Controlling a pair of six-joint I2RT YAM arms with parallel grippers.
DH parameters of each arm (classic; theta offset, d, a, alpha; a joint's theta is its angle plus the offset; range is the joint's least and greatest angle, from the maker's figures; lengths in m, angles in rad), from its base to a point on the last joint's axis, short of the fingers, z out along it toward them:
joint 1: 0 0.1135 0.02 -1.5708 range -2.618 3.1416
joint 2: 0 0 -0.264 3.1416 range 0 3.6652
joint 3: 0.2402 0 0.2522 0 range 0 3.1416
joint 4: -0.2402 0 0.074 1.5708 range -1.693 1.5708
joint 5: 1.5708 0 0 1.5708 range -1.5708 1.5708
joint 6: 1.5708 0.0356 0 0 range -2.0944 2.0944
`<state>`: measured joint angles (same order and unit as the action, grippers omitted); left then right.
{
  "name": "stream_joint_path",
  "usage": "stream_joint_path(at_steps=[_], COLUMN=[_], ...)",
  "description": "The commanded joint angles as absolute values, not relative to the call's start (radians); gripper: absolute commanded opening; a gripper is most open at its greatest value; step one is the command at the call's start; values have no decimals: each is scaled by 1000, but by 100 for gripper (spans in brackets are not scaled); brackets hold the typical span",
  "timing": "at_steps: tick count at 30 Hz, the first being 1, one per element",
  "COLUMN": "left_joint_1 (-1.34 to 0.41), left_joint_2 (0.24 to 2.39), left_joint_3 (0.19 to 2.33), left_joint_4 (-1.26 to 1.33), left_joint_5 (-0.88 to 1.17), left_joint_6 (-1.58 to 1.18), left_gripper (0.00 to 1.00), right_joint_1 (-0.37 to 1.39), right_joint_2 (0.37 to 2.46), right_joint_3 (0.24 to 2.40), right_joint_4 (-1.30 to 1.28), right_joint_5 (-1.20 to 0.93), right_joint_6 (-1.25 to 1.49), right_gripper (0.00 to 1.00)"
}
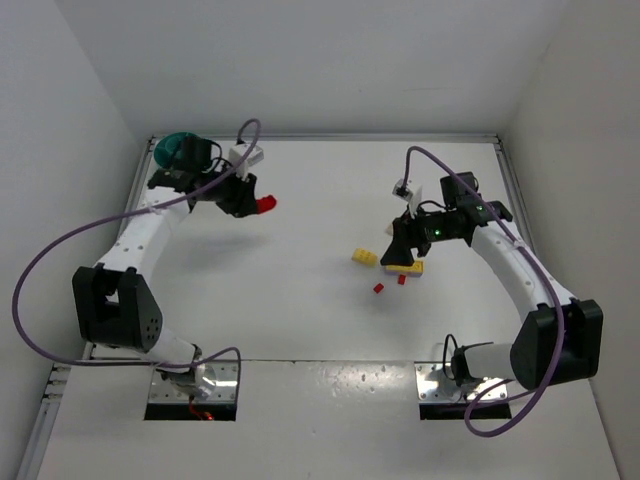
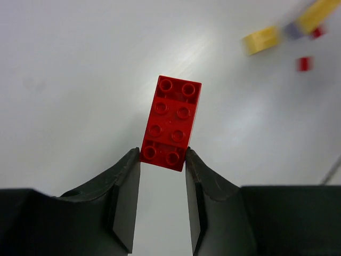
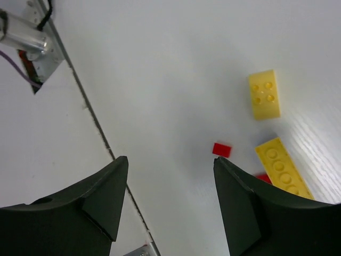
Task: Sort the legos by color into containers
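Note:
My left gripper moves outward and to the left in the top view over the teal bowl (image 1: 178, 150) next and releases, since the red lego (image 1: 265, 203) hangs short of it.
My left gripper (image 2: 162, 157) is shut on the near end of a red studded lego (image 2: 170, 122), held above the table. From above, this left gripper (image 1: 248, 200) and the red lego (image 1: 265, 203) hang right of the teal bowl (image 1: 178, 150), whose compartments are hidden by the arm. My right gripper (image 3: 170, 162) is open and empty. It hovers (image 1: 400, 255) over the loose legos: a short yellow brick (image 3: 264, 94), a long yellow brick (image 3: 282, 168) and two tiny red pieces (image 3: 222, 150). A blurred purple piece (image 2: 292, 30) lies by the yellow ones.
Purple cables (image 1: 60, 240) loop from both arms. A table seam (image 3: 96, 128) runs near the front edge, with a metal mount (image 3: 26, 34) beyond it. White walls enclose the table on three sides.

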<state>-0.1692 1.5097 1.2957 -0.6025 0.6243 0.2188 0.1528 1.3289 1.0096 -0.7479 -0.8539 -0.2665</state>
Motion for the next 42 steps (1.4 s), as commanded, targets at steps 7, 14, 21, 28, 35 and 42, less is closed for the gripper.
stream_joint_path(at_steps=[7,14,21,28,35,42], left_joint_1=[96,215,224,204,176,158], left_joint_2=[1486,1696,1868,1976,2059,2118], left_joint_3=[1479,1646,1810,1910,1988,2068], left_joint_4=[-778,-726,-726,-726,-726,-726], left_joint_5=[144,94,84,19,-4,-23], left_joint_6=[637,594,618,649,658,658], left_gripper=[0,0,0,0,3,4], right_joint_1=[166,166,166,166,166,166], right_joint_2=[1304,1304,1304,1313,1313,1313], right_joint_3=[999,988,988,988,988,979], right_joint_4=[-635,-624,-595,-595,-595,-586], right_joint_5=[-707,-666,-657,-647,-629,-629], right_joint_6=[-198,-178,-147,-147,-138,-138], right_gripper=[66,66,66,67,67,67])
